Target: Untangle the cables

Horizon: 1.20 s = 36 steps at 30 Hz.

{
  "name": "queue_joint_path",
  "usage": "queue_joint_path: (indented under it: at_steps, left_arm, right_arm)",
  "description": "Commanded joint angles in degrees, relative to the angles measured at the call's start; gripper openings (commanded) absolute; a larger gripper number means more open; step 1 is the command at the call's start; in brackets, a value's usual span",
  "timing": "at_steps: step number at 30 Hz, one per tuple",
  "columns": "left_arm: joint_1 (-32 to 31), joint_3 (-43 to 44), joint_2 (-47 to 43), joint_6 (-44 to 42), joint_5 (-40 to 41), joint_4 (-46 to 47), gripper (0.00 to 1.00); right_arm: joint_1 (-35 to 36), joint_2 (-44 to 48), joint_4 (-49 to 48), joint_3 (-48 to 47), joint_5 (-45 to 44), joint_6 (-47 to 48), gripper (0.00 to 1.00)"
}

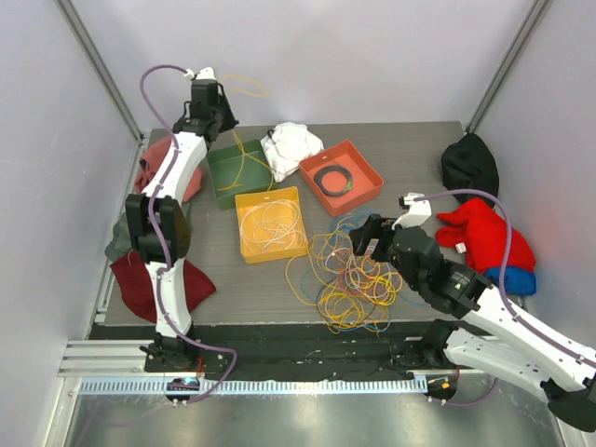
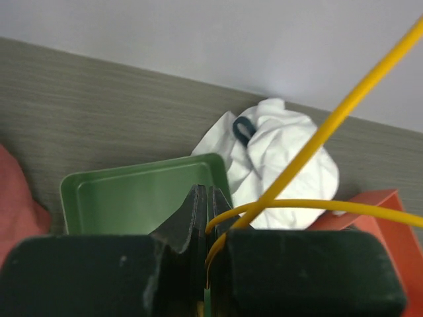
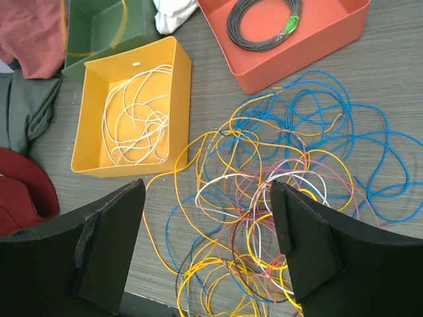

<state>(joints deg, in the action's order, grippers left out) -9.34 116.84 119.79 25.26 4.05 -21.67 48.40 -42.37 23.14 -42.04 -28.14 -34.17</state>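
Observation:
To release the yellow cable, my left gripper will lower and draw back over the green bin (image 1: 237,172) first.
A tangle of thin cables (image 1: 354,275), yellow, blue, white, pink and orange, lies on the table near the front; it also shows in the right wrist view (image 3: 277,198). My right gripper (image 3: 208,244) hangs open above the tangle's left part, holding nothing. My left gripper (image 2: 210,198) is raised high at the back left, over the green bin (image 2: 139,195), and is shut on a yellow cable (image 2: 310,142) that hangs down into the green bin (image 1: 237,172). White cables (image 3: 135,115) lie in the yellow bin (image 1: 270,223).
An orange bin (image 1: 342,177) holds a coiled black cable (image 3: 261,23). A white cloth (image 1: 291,144) lies behind the bins. Red and dark cloths (image 1: 149,279) lie along the left edge; a black cloth (image 1: 468,160) and a red cloth (image 1: 484,237) lie at the right.

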Motion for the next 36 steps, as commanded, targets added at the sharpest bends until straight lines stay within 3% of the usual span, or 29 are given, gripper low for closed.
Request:
queue_joint_path:
  at_steps: [1, 6, 12, 19, 24, 31, 36]
  left_arm:
    - [0.7, -2.0, 1.4, -2.7, 3.5, 5.1, 0.00]
    - [0.7, -4.8, 1.8, -3.8, 5.8, 9.2, 0.00]
    - [0.7, -14.0, -1.7, -7.1, 12.0, 17.8, 0.00]
    - [0.6, -14.7, -3.2, -10.2, 19.3, 25.4, 0.00]
    - [0.0, -16.9, -3.4, -10.9, 20.3, 26.3, 0.00]
    - [-3.4, -32.4, -8.0, -11.8, 23.0, 31.2, 0.00]
    - [-4.8, -36.8, -9.0, -13.4, 26.7, 31.7, 0.02]
  right_arm:
    - [0.1, 0.4, -4.0, 0.1, -1.4, 0.2, 0.85]
    - [0.2, 0.5, -4.0, 0.4, -2.2, 0.7, 0.84]
    - [0.2, 0.6, -4.0, 0.6, -2.6, 0.9, 0.84]
    - [0.2, 1.1, -4.2, 1.3, -3.6, 1.0, 0.83]
    - [0.1, 0.8, -4.6, 2.0, -4.0, 1.1, 0.83]
    - [0.1, 1.3, -4.9, 2.5, -4.2, 1.4, 0.83]
    - [0.1, 2.8, -4.7, 3.1, -3.9, 1.0, 0.83]
